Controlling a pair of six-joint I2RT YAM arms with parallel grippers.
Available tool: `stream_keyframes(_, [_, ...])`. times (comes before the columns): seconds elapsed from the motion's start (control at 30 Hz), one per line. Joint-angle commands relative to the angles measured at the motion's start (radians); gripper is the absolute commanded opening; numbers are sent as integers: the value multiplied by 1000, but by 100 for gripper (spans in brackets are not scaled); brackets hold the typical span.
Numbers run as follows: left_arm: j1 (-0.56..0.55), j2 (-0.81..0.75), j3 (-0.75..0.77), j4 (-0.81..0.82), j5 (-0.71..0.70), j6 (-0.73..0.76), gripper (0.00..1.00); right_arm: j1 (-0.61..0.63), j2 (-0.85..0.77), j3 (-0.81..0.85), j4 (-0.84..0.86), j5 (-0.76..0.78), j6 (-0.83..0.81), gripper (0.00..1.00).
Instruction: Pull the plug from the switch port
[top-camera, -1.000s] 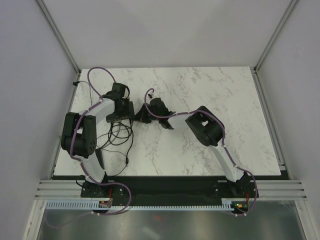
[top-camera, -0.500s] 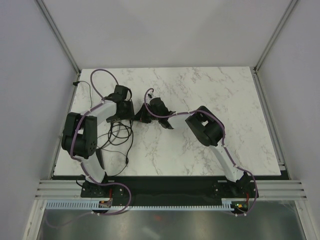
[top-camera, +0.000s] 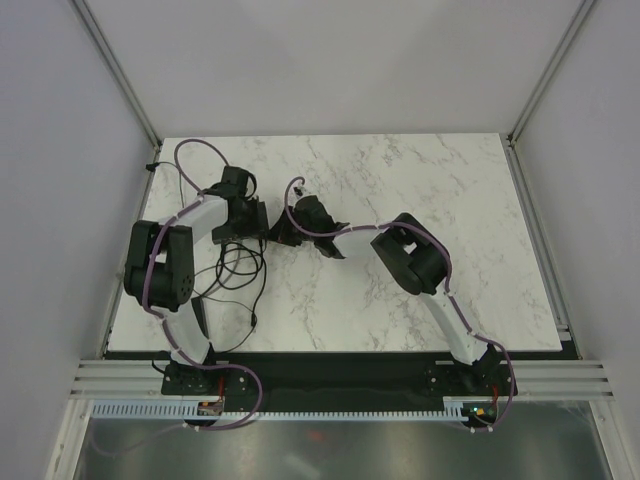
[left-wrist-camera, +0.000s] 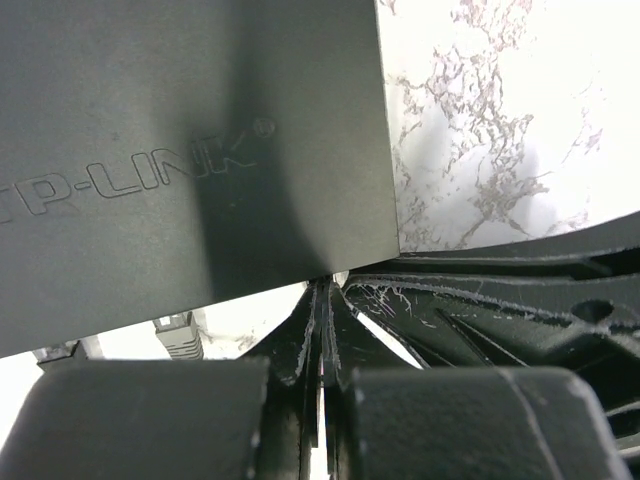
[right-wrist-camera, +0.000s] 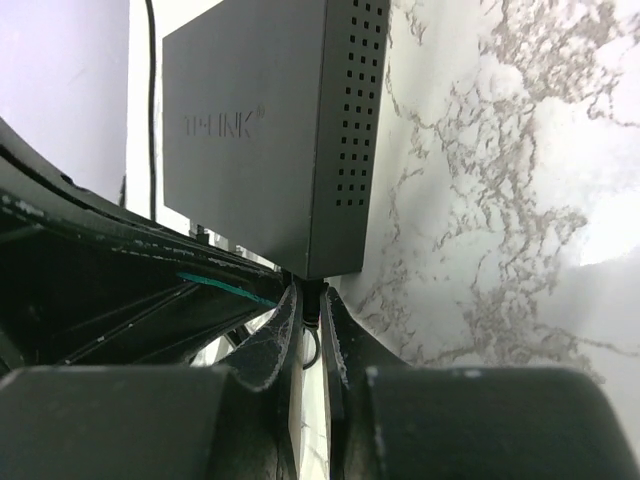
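My right gripper draws back over the clear marble beside the cables next and releases the black plug (right-wrist-camera: 311, 298), which still sits in the port edge.
The switch (left-wrist-camera: 180, 150) is a flat black box marked TP-LINK, and it also shows in the right wrist view (right-wrist-camera: 270, 130) and in the top view (top-camera: 240, 230). A thin black plug (right-wrist-camera: 311, 298) sits in the port edge at the switch's near corner. My right gripper (right-wrist-camera: 309, 305) is shut on this plug, with a short loop of cable hanging between the fingers. My left gripper (left-wrist-camera: 326, 300) is shut with nothing in it, its tips against the switch's near edge. In the top view my left gripper (top-camera: 247, 214) is over the switch and my right gripper (top-camera: 284, 231) is at its right end.
Another plug (left-wrist-camera: 180, 336) sits in the same port edge to the left. Thin black cables (top-camera: 236, 276) loop on the marble table (top-camera: 420, 200) in front of the switch. My right gripper's fingers (left-wrist-camera: 500, 300) lie close beside my left one. The left wall is near.
My left arm has shifted slightly back and left over the switch. My right gripper has edged a little to the left and still holds the plug at the switch.
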Motion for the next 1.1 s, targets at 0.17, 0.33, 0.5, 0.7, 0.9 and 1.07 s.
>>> stream_keyframes(0.17, [63, 49, 8, 71, 34, -36, 2, 36, -4, 54, -277, 171, -132, 0])
stream_keyframes(0.33, [60, 52, 2, 77, 51, -43, 2, 38, 12, 58, -191, 29, -85, 0])
stream_keyframes(0.5, [60, 48, 0, 79, 54, -44, 2, 30, 33, -106, 150, -164, 159, 0])
stream_keyframes(0.7, [62, 37, -2, 80, 54, -43, 2, 18, -72, -84, -151, 20, -60, 0])
stream_keyframes(0.9, [60, 48, 3, 82, 69, -47, 2, 28, -12, -68, 22, -140, 30, 0])
stream_keyframes(1.07, [60, 42, 3, 81, 65, -43, 2, 27, 81, -129, 391, -318, 317, 0])
